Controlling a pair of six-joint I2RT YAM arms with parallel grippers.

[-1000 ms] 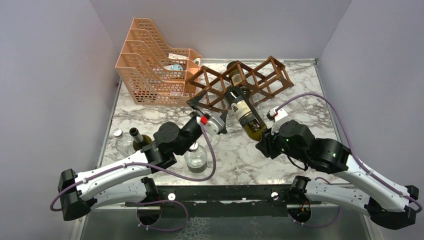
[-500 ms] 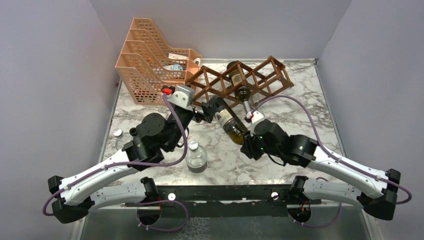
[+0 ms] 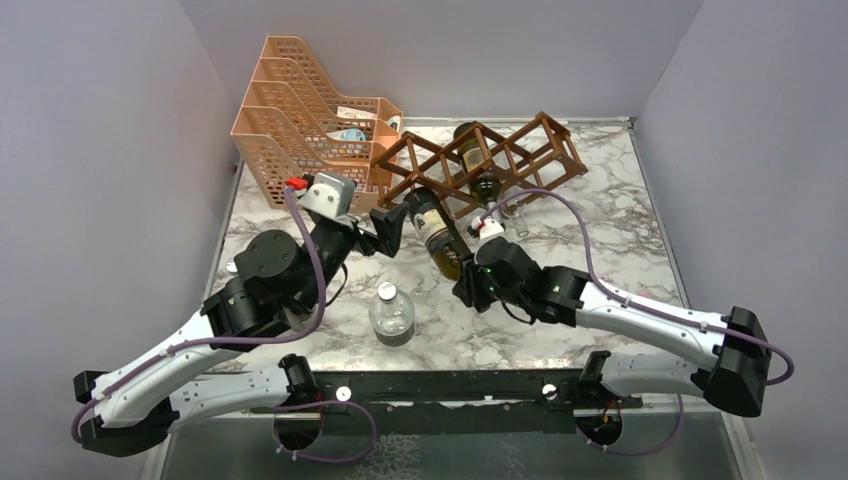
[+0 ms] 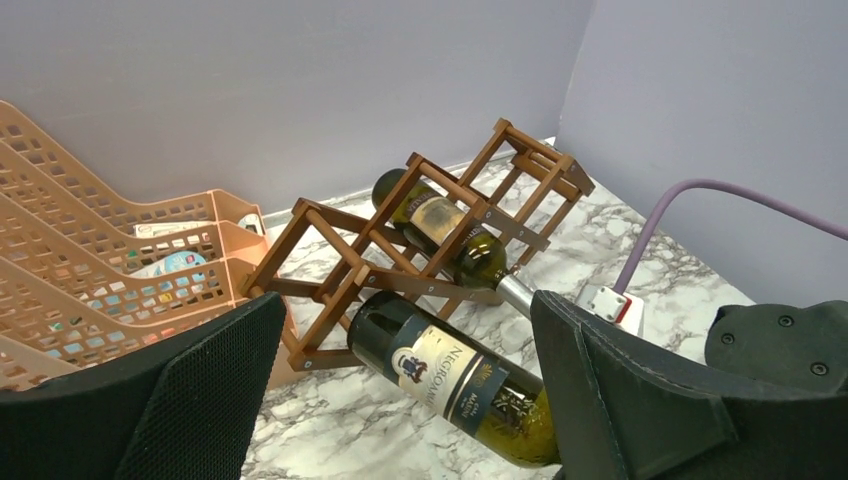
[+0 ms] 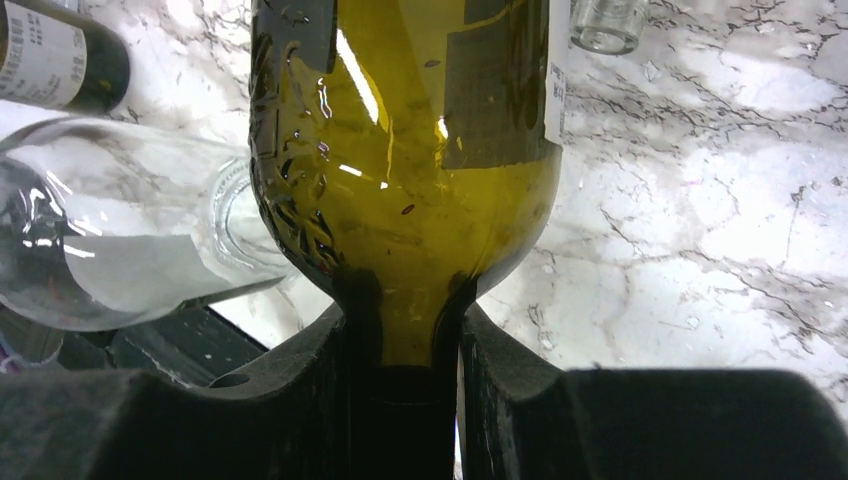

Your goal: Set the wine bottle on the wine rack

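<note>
The robot's right gripper will next push outward and let go of the bottle inside the rack's tray-side cell, as that is outward and to the gripper's left in the top view.
The wine bottle is dark green with a blue and cream label. It hangs tilted, base toward the lower left end of the reddish-brown lattice wine rack. My right gripper is shut on its neck; the right wrist view shows the fingers clamped on the neck below the bottle's shoulder. My left gripper is open and empty, just left of the bottle's base. In the left wrist view its pads frame the bottle and the rack. Another bottle lies in the rack.
A peach perforated file tray stands left of the rack. A clear plastic bottle stands near the front, left of my right gripper. A small glass sits in front of the rack. A cap shows beside my left arm.
My right arm has carried the wine bottle left, bringing its base to the rack's lower left end. My left arm has swung left and back, its gripper away from the bottle.
</note>
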